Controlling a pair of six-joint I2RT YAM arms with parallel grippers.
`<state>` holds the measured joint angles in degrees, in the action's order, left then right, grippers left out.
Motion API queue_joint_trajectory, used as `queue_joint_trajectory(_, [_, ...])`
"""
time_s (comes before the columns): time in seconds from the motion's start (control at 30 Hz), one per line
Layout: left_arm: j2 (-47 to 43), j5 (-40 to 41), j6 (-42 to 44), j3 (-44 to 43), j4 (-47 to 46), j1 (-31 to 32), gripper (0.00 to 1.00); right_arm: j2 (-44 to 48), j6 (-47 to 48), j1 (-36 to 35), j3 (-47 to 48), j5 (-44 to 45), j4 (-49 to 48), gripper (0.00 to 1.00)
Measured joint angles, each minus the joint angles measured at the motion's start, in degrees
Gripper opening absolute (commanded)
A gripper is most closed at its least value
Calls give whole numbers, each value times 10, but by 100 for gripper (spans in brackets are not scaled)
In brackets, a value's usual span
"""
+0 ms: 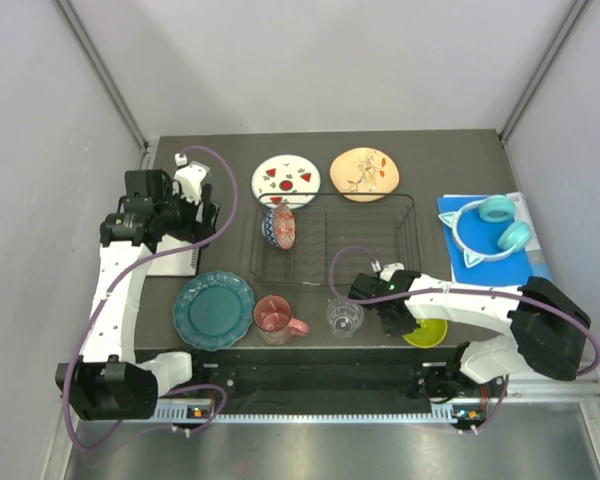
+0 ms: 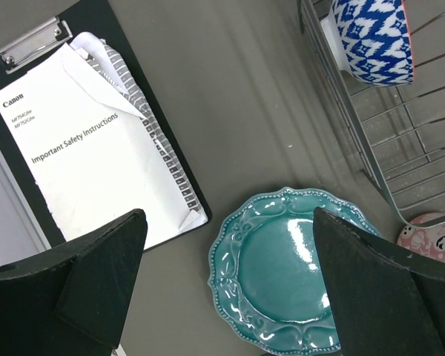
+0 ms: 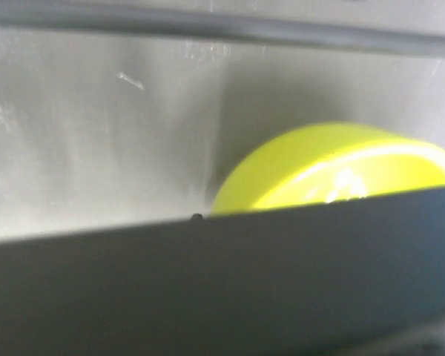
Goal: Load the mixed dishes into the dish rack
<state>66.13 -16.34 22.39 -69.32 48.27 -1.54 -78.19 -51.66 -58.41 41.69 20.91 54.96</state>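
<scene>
The lime-green bowl [image 1: 427, 332] needs to be lifted next over the rack's free corner [image 1: 276, 266] before the blue-patterned bowl, to the left of my right gripper in the top view. My right gripper then needs to lower it and let it go.
My left gripper [image 1: 202, 222] is open and empty, high over the table's left; in its wrist view [image 2: 228, 248] the teal scalloped plate [image 2: 282, 274] lies below between its fingers. The plate [image 1: 213, 309] lies front left. The blue-patterned bowl [image 1: 279, 228] stands on edge in the left end of the wire dish rack [image 1: 380, 240]. The spotted white plate [image 1: 286, 179] and peach plate [image 1: 364, 173] lie behind the rack. The pink mug [image 1: 275, 317] and clear glass [image 1: 345, 317] stand before it. My right gripper [image 1: 395, 318] is low at the left rim of the lime-green bowl [image 1: 427, 332]; a dark band hides its jaws.
The clipboard with white paper [image 2: 96, 141] lies left of the teal plate, partly under my left arm. Turquoise headphones [image 1: 493, 232] rest on a blue sheet at the right. The lime-green bowl [image 3: 334, 167] sits close to the table's front edge. Grey walls enclose the table.
</scene>
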Motion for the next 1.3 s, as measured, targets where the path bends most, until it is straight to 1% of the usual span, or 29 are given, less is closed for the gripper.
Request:
queue_joint_trajectory(0.27, [0,5,0,0,0,0,97,10,6,0,1,3,6,0])
queue_joint_trajectory(0.37, [0,5,0,0,0,0,97,28,7,0,21,1,27,0])
queue_joint_trajectory(0.43, [0,5,0,0,0,0,97,54,12,0,63,-6,52,0])
queue_joint_trajectory(0.53, [0,5,0,0,0,0,97,96,27,0,173,-32,68,0])
queue_joint_trajectory(0.63, [0,5,-2,0,-1,0,97,127,50,2,305,-69,39,0])
queue_joint_trajectory(0.7, [0,4,-2,0,-1,0,97,143,61,16,353,-106,2,0])
queue_joint_trajectory(0.73, [0,2,-3,0,-1,0,97,154,66,31,359,-134,-34,0])
queue_joint_trajectory(0.8, [0,-2,-5,0,-1,0,97,174,63,79,337,-211,-119,0])
queue_joint_trajectory(0.87, [0,-5,-6,0,0,0,97,188,32,135,262,-306,-267,0])
queue_joint_trajectory(0.9, [0,-5,-7,0,0,0,97,183,9,153,231,-340,-322,0])
queue_joint_trajectory(0.97, [0,-6,-7,0,0,0,97,148,-58,178,157,-416,-483,0])
queue_joint_trajectory(1.0, [0,-6,-7,-1,0,0,97,119,-87,182,136,-438,-542,0])
queue_joint_trajectory(1.07, [0,-7,-8,-5,2,0,97,26,-148,180,121,-486,-654,0])
queue_joint_trajectory(1.13, [0,-6,-9,-9,3,0,97,-42,-182,171,121,-513,-719,0])
queue_joint_trajectory(1.2, [-3,-6,-9,-10,3,0,97,-75,-201,161,125,-532,-746,0])
queue_joint_trajectory(1.3, [-9,-6,-9,-10,4,0,97,-95,-216,151,140,-553,-781,0])
